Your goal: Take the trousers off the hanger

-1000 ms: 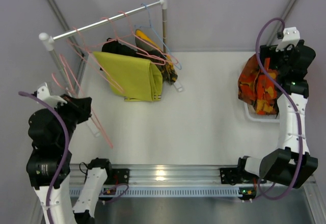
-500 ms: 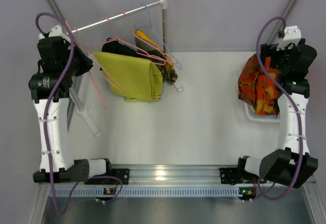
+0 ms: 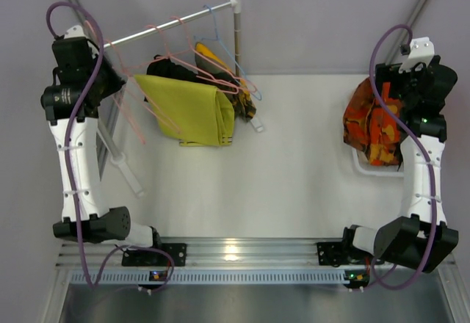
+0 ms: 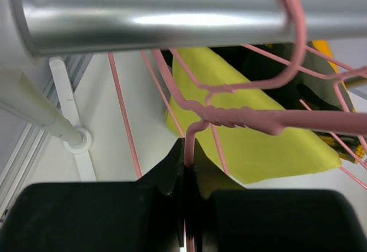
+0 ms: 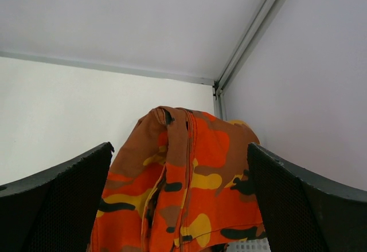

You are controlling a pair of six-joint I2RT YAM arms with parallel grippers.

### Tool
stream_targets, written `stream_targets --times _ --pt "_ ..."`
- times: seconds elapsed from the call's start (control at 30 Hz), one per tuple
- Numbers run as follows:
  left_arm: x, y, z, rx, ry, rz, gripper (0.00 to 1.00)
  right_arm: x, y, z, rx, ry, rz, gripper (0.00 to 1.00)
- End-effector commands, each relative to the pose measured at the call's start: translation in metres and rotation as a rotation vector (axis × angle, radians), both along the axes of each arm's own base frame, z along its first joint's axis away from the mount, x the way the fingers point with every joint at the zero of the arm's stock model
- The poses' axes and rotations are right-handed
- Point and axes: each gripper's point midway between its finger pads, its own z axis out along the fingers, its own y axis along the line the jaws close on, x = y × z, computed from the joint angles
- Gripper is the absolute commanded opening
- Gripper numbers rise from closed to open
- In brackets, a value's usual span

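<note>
The empty hanger's hook already curls over the bar, so my left gripper should next move outward close against the silver bar (image 3: pixel 176 23) and then let go of the empty hanger's wire neck.
My left gripper (image 3: pixel 111 86) is up at the left end of the silver rail (image 3: pixel 176 23), shut on the wire neck of an empty pink hanger (image 4: pixel 241 117) just under the rail (image 4: pixel 155 14); the fingertips (image 4: pixel 172 163) pinch the wire. A plain yellow-green pair of trousers (image 3: pixel 192 110) hangs folded over another pink hanger; it also shows in the left wrist view (image 4: pixel 269 143). The orange-red patterned trousers (image 3: pixel 371 121) lie heaped at the right in a white basket (image 3: pixel 361 167). My right gripper (image 3: pixel 388 106) is open, jaws wide on either side of that heap (image 5: pixel 189 189).
Several more pink hangers and a blue one (image 3: pixel 220 40) hang on the rail, with dark and orange-yellow garments (image 3: pixel 220 66) behind the yellow-green pair. The rack's white post and foot (image 4: pixel 77 140) stand by the left wall. Grey walls close in on both sides.
My left arm has moved toward the back along the left side to the rail's left end, carrying the empty pink hanger with it. The right arm and the orange-red trousers have not moved.
</note>
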Motion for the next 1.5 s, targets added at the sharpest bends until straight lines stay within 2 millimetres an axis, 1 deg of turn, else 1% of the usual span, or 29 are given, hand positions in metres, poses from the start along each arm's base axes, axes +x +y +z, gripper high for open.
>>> stream_targets --times 0.0,0.03,0.13,0.23,0.3,0.37,0.4,0.43,0.47,0.53,0.63,0.73,0.77,0.8,0.83,0.87,0.9,0.97,1.07,1.1,1.17,1.2,1.27,1.3,1.33,1.37,1.4,1.43,1.47 --pt "0.009 0.014 -0.004 0.009 0.023 0.004 0.00 -0.007 0.012 0.027 -0.005 -0.061 0.033 0.99" --pt "0.015 0.013 -0.010 -0.003 0.040 -0.013 0.00 -0.007 0.012 0.027 -0.002 -0.062 0.032 0.99" --pt "0.022 0.010 -0.018 -0.004 0.066 -0.058 0.00 -0.007 0.013 0.025 0.001 -0.058 0.035 0.99" --pt "0.026 0.008 -0.022 -0.002 0.078 -0.087 0.00 -0.008 0.013 0.023 0.002 -0.055 0.037 1.00" --pt "0.028 0.011 -0.029 -0.014 0.094 -0.089 0.00 -0.008 0.014 0.021 0.005 -0.051 0.038 1.00" --pt "0.027 0.016 -0.035 -0.047 0.108 -0.089 0.00 -0.009 0.013 0.022 0.006 -0.054 0.036 0.99" --pt "0.028 0.019 -0.043 -0.062 0.127 -0.084 0.00 -0.009 0.013 0.021 0.006 -0.052 0.035 0.99" --pt "0.026 0.027 -0.047 -0.080 0.138 -0.067 0.00 -0.009 0.014 0.021 0.007 -0.054 0.036 0.99" --pt "0.026 0.024 -0.050 -0.111 0.143 -0.084 0.00 -0.010 0.014 0.022 0.007 -0.055 0.036 1.00" --pt "0.026 0.030 -0.059 -0.137 0.165 -0.072 0.00 -0.010 0.014 0.019 0.010 -0.049 0.036 0.99" --pt "0.023 0.029 -0.059 -0.144 0.164 -0.077 0.00 -0.012 0.014 0.018 0.007 -0.051 0.035 0.99" --pt "0.016 0.025 -0.056 -0.140 0.144 -0.092 0.16 -0.013 0.014 0.017 0.003 -0.053 0.035 0.99" --pt "0.016 0.025 -0.058 -0.136 0.139 -0.095 0.20 -0.014 0.014 0.018 0.001 -0.055 0.035 0.99" --pt "0.011 0.023 -0.051 -0.130 0.116 -0.102 0.31 -0.014 0.014 0.017 0.001 -0.053 0.035 1.00" --pt "0.007 0.020 -0.046 -0.122 0.094 -0.112 0.36 -0.014 0.015 0.017 0.003 -0.053 0.037 0.99" --pt "0.007 0.020 -0.050 -0.124 0.103 -0.118 0.41 -0.014 0.015 0.016 0.005 -0.052 0.038 0.99" --pt "0.003 0.017 -0.041 -0.112 0.068 -0.126 0.46 -0.014 0.016 0.016 0.006 -0.054 0.039 1.00" --pt "-0.003 0.015 -0.033 -0.093 0.039 -0.140 0.50 -0.014 0.016 0.017 0.008 -0.055 0.042 0.99" --pt "-0.021 0.009 -0.017 -0.055 -0.020 -0.154 0.55 -0.014 0.017 0.019 0.006 -0.060 0.044 0.99" --pt "-0.026 0.008 -0.016 -0.044 -0.024 -0.160 0.58 -0.015 0.016 0.019 0.008 -0.060 0.042 0.99" --pt "-0.036 0.005 -0.013 -0.022 -0.034 -0.174 0.68 -0.017 0.017 0.019 0.003 -0.060 0.043 0.99" --pt "-0.046 0.002 -0.012 -0.007 -0.039 -0.181 0.79 -0.019 0.017 0.019 0.004 -0.058 0.044 0.99" --pt "-0.056 0.002 -0.012 0.011 -0.039 -0.176 0.87 -0.020 0.018 0.020 0.004 -0.064 0.046 1.00" --pt "-0.067 0.001 -0.008 0.030 -0.056 -0.170 0.89 -0.020 0.019 0.018 0.006 -0.061 0.047 1.00" --pt "-0.072 0.001 -0.011 0.051 -0.051 -0.175 0.93 -0.021 0.019 0.017 0.009 -0.057 0.048 0.99" --pt "-0.076 0.000 -0.011 0.066 -0.057 -0.181 0.99 -0.021 0.020 0.016 0.015 -0.056 0.051 1.00" --pt "-0.086 -0.002 -0.004 0.092 -0.089 -0.183 0.99 -0.021 0.021 0.016 0.017 -0.054 0.054 0.99" --pt "-0.090 -0.003 -0.002 0.119 -0.107 -0.192 0.99 -0.022 0.021 0.016 0.021 -0.054 0.056 1.00" --pt "-0.097 -0.009 0.003 0.137 -0.146 -0.220 0.99 -0.023 0.023 0.015 0.028 -0.053 0.060 0.99"
